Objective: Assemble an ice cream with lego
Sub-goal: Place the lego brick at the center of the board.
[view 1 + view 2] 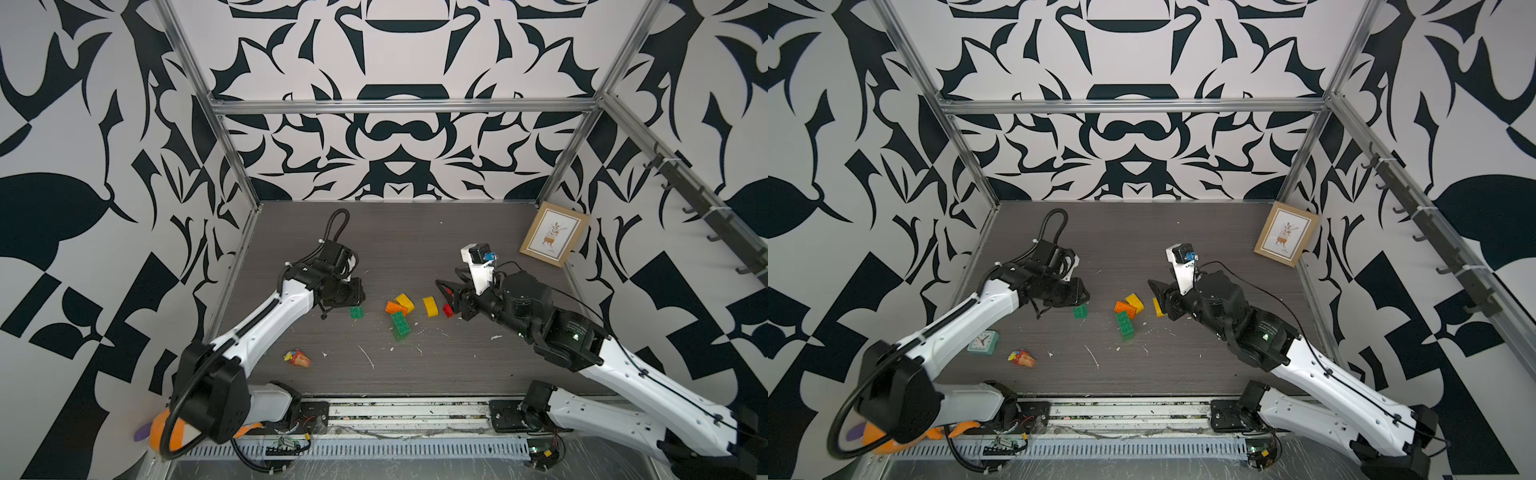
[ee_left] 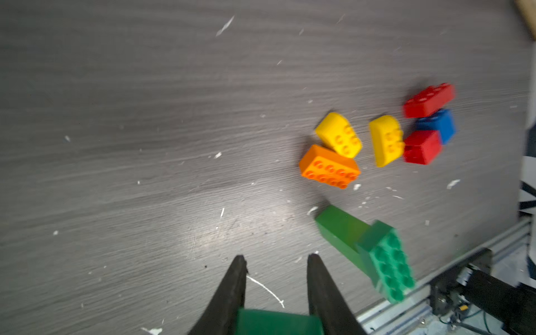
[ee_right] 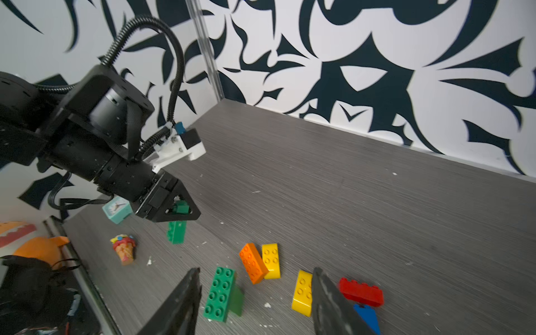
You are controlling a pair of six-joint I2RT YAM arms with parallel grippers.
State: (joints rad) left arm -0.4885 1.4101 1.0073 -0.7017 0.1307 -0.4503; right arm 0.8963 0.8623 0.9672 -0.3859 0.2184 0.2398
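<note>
My left gripper moves down next and releases the small green brick (image 2: 278, 322) on the bare table (image 2: 226, 245) beside the long white scrap, as that clear patch lies below its fingers.
My left gripper (image 2: 277, 258) is shut on a small green brick (image 2: 278, 322), held just above the table at the left (image 1: 356, 311); the right wrist view shows it hanging from the jaws (image 3: 177, 232). My right gripper (image 3: 257, 272) is open and empty, hovering over the loose lego. Between its fingers lie a stack of green bricks (image 3: 219, 290), an orange brick (image 3: 252, 262) and a yellow one (image 3: 271, 261). A second yellow brick (image 3: 301, 293), a red brick (image 3: 361, 291) and a blue one (image 3: 365, 316) lie by its far finger.
A small ice cream cone toy (image 1: 297, 358) lies near the front left, with a mint clock (image 1: 983, 342) beside the left arm. A framed picture (image 1: 554, 233) leans at the back right corner. White scraps dot the grey table (image 1: 415, 249).
</note>
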